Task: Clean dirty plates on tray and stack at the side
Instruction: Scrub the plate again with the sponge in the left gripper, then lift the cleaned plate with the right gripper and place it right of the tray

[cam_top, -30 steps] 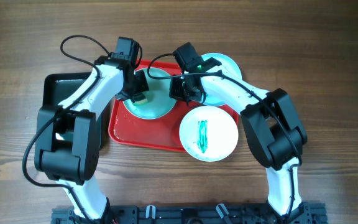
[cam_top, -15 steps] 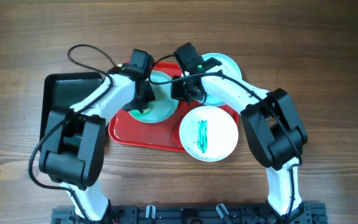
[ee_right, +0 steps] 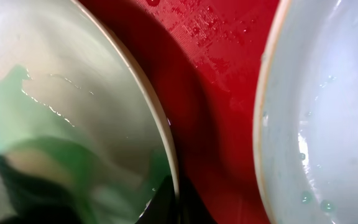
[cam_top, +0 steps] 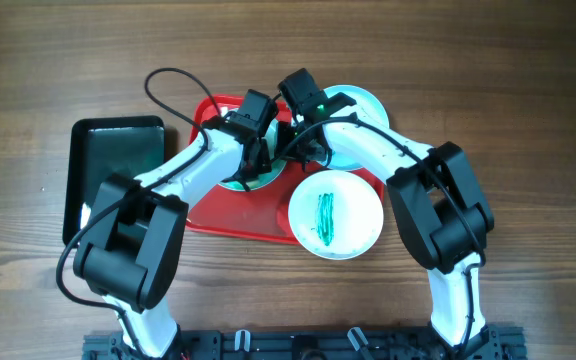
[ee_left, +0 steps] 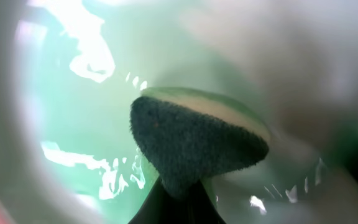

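My right gripper needs to lift next, carry the plate past the tray and lower it, because bare wooden table lies to the gripper's right in the overhead view.
A pale aqua plate lies on the red tray, mostly hidden under both arms. My left gripper is shut on a dark green sponge with a pale backing and presses it on this plate's wet greenish surface. My right gripper is shut on the same plate's rim, one finger on each side of it. A second plate with a teal-green smear overlaps the tray's front right corner. A third plate with no smear showing sits at the tray's back right and also shows in the right wrist view.
A smaller black tray lies to the left of the red tray. Wet red tray floor shows between the two back plates. A black cable loops over the tray's back left corner. Wooden table surrounds everything.
My left gripper has swept to the right across the tray plate with the sponge. The right gripper has stayed on the plate's rim. The other two plates have not moved.
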Tool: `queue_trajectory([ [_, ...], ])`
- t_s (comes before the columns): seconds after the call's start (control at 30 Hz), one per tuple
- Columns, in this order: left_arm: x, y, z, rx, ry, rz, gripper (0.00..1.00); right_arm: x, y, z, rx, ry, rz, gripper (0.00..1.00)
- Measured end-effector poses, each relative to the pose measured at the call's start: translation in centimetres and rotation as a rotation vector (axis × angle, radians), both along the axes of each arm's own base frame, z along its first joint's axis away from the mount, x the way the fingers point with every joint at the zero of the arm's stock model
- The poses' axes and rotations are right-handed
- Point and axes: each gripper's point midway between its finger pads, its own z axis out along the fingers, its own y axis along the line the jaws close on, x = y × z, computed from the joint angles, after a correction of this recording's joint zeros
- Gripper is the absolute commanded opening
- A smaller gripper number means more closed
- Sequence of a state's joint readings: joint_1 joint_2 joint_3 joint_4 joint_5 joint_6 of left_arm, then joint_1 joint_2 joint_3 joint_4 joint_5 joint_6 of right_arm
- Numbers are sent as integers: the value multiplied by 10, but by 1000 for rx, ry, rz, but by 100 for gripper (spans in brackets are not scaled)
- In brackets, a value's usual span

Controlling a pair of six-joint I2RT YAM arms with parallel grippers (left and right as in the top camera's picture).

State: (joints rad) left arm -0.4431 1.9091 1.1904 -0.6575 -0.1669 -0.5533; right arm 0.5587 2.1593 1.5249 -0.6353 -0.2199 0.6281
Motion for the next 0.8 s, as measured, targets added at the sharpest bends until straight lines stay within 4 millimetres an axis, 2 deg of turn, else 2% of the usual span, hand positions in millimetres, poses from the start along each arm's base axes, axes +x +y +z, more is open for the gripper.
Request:
queue_trajectory([
  [0.13, 11, 39, 5, 179, -99, 156, 4, 0, 0, 0, 0, 0, 2, 4],
  [0.23, 16, 53, 8, 245, -139, 205, 4, 0, 0, 0, 0, 0, 2, 4],
  [0.37, 28, 55, 18, 268, -173, 218, 4, -1, 0, 0, -2, 3, 3, 4],
  [0.5, 53, 52, 56, 259, -209, 219, 4, -2, -1, -1, -4, 6, 7, 4],
  [0.57, 69, 50, 85, 203, -215, 223, 4, -3, 1, 0, 1, 4, 27, 4],
  [0.67, 75, 51, 108, 83, -149, 208, 4, -6, 4, 1, 13, 0, 83, 4],
  [0.8, 64, 62, 112, -54, -40, 201, 4, -11, 4, 2, 14, -11, 169, 4],
])
